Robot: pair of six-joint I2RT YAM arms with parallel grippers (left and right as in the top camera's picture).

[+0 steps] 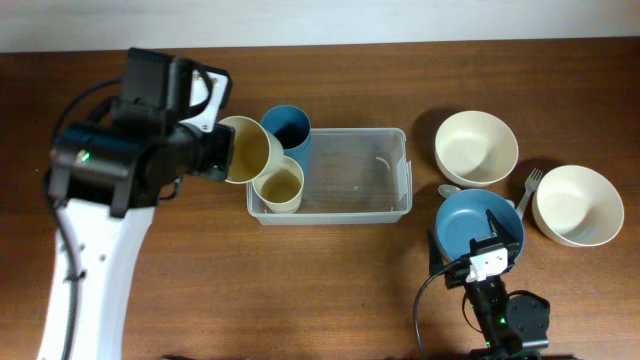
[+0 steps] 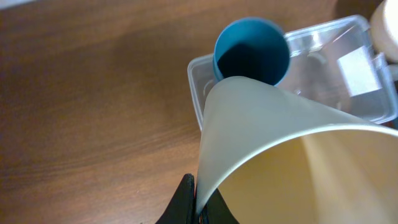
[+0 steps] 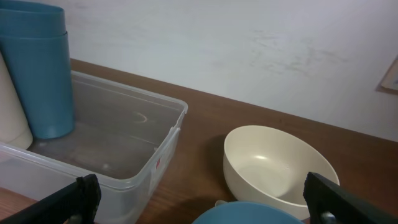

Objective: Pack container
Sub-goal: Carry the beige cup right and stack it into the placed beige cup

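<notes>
The open cream cup [image 1: 281, 187] stands below my left gripper and to its right in the overhead view, so I will move across and down, nest my cup inside it and release.
The clear plastic container [image 1: 350, 170] stands mid-table. Inside its left end stand a blue cup [image 1: 287, 128] at the back and a cream cup [image 1: 278, 185] at the front. My left gripper [image 1: 222, 152] is shut on the rim of a second cream cup [image 1: 245, 148], held tilted over the container's left edge. In the left wrist view the fingers [image 2: 199, 205] pinch the cup wall [image 2: 280, 143] above the blue cup [image 2: 252, 56] and container [image 2: 336, 62]. My right gripper [image 1: 486, 250] is open and empty over a blue bowl [image 1: 478, 225]; its wrist view shows the container [image 3: 124, 143].
Two cream bowls stand right of the container, one at the back [image 1: 476, 147] and one far right [image 1: 578, 205]. A silver fork [image 1: 526, 190] and a spoon [image 1: 448, 190] lie between them, beside the blue bowl. The back cream bowl also shows in the right wrist view [image 3: 273, 165].
</notes>
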